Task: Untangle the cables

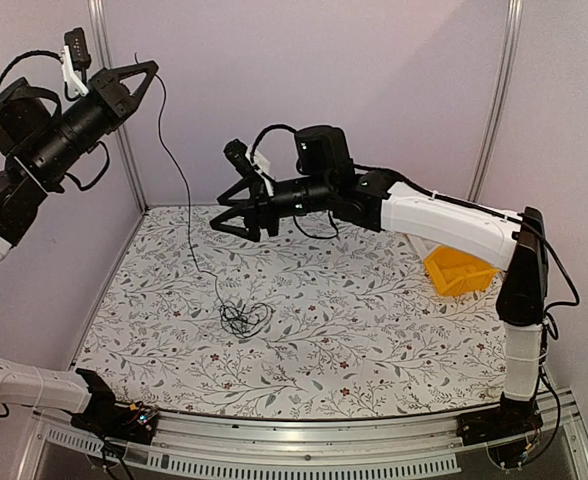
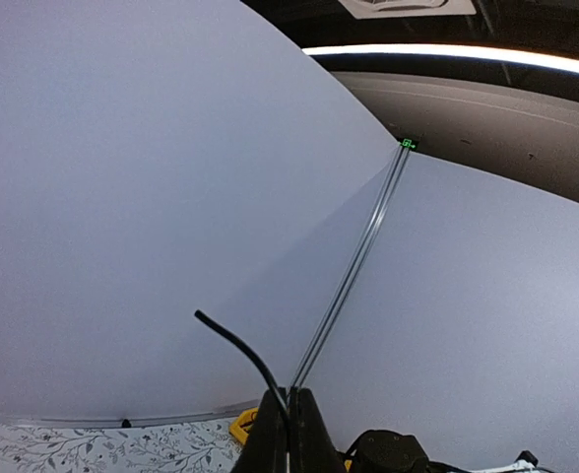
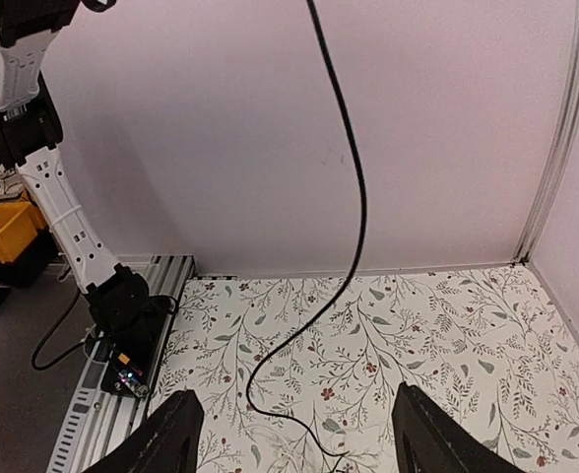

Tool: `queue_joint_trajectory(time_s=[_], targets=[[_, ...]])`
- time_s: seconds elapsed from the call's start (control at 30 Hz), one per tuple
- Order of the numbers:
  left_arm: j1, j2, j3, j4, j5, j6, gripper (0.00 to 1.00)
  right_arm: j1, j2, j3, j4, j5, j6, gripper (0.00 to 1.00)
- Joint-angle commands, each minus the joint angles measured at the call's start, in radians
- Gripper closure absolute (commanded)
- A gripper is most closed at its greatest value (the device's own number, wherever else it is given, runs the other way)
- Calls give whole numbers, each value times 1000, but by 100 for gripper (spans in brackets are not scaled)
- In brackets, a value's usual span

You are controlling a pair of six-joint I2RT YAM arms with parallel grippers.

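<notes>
The part of the cable to the left in the top view hangs clear of the bunch [image 1: 244, 318], so my right gripper will next move across to it open and close on it.
The cables lie as a small black tangled bunch [image 1: 244, 318] on the flowered table. One thin strand [image 1: 182, 185] rises from the bunch to my left gripper [image 1: 152, 70], held high by the left wall. In the left wrist view that gripper [image 2: 289, 396] is shut on the strand, and a short free end [image 2: 232, 342] curls out above the fingertips. My right gripper [image 1: 218, 216] hovers open over the back of the table, right of the strand. The right wrist view shows its gripper [image 3: 304, 439] with nothing between its fingers and the strand [image 3: 355, 197] hanging ahead of it.
A yellow bin [image 1: 459, 270] sits at the table's right side under the right arm. White walls close the back and sides, with a metal post [image 1: 124, 150] at the back left corner. The left arm's base [image 3: 122, 310] stands at the table's near rail.
</notes>
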Motion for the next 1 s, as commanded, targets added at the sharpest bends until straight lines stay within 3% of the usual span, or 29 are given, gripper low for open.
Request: queue_joint_trajectory(time_s=[0.0,0.17,0.43,0.97], targets=[[-10,-17,-15,46,12,-41,100,2,68,43,22,100,70,30],[-9,-12,-11,46,15,-53,100,2,135,86,50,104,120,30],[-8,-7,7,42,13,-54,100,8,176,99,94,-196,174,32],[-9,-9,15,31,2,-59,100,-5,224,135,91,-299,221,33]])
